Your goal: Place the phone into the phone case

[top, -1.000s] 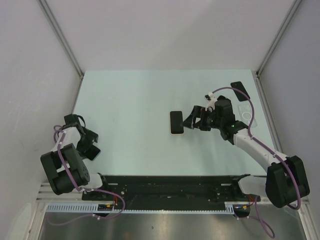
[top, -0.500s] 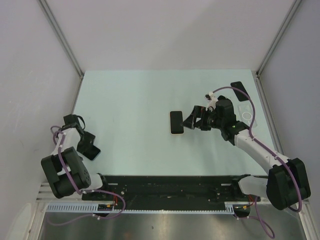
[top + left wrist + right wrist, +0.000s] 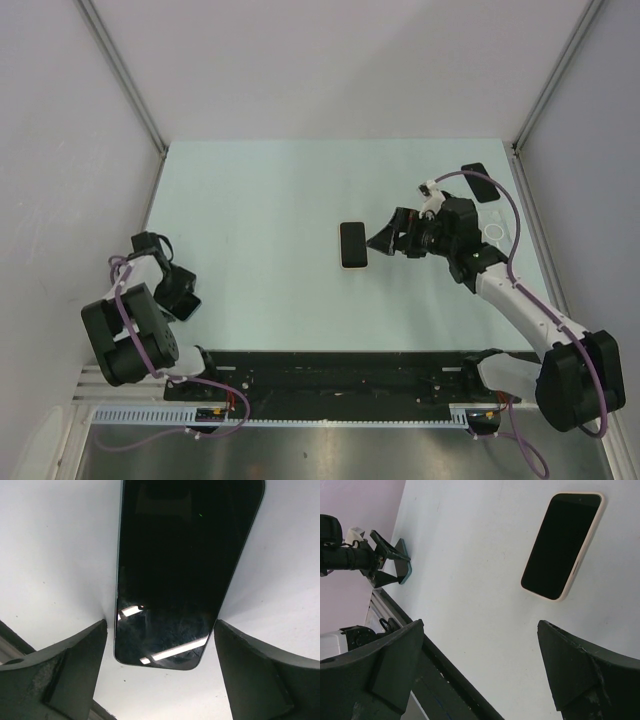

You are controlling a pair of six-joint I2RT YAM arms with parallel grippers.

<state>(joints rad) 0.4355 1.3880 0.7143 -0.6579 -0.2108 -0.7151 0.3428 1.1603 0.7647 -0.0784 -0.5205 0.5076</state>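
Note:
My right gripper's fingers face the cream-rimmed phone, so it next needs to turn down and away from that phone onto the phone case's rim by the clear phone case.
A dark-screened phone (image 3: 180, 555) lies lengthwise under my left gripper (image 3: 160, 625). The jaws are open, with one finger close beside each long edge of its near end. From above, that gripper (image 3: 178, 290) sits at the table's near left corner. In the middle of the table lies a second phone with a cream rim (image 3: 352, 245) (image 3: 563, 545). My right gripper (image 3: 385, 240) (image 3: 480, 625) is just to its right, wide open and holding nothing. A clear phone case (image 3: 493, 232) lies faintly visible near the right edge, beside the right arm.
A black slab-like phone or case (image 3: 478, 183) rests at the back right corner. Grey walls close in the table (image 3: 260, 200) on the left, back and right. The black mounting rail (image 3: 340, 370) runs along the near edge.
My right gripper has drawn back slightly to the right of the cream-rimmed phone. The left gripper shifted a little at the near left, its fingers closing in slightly on the dark phone.

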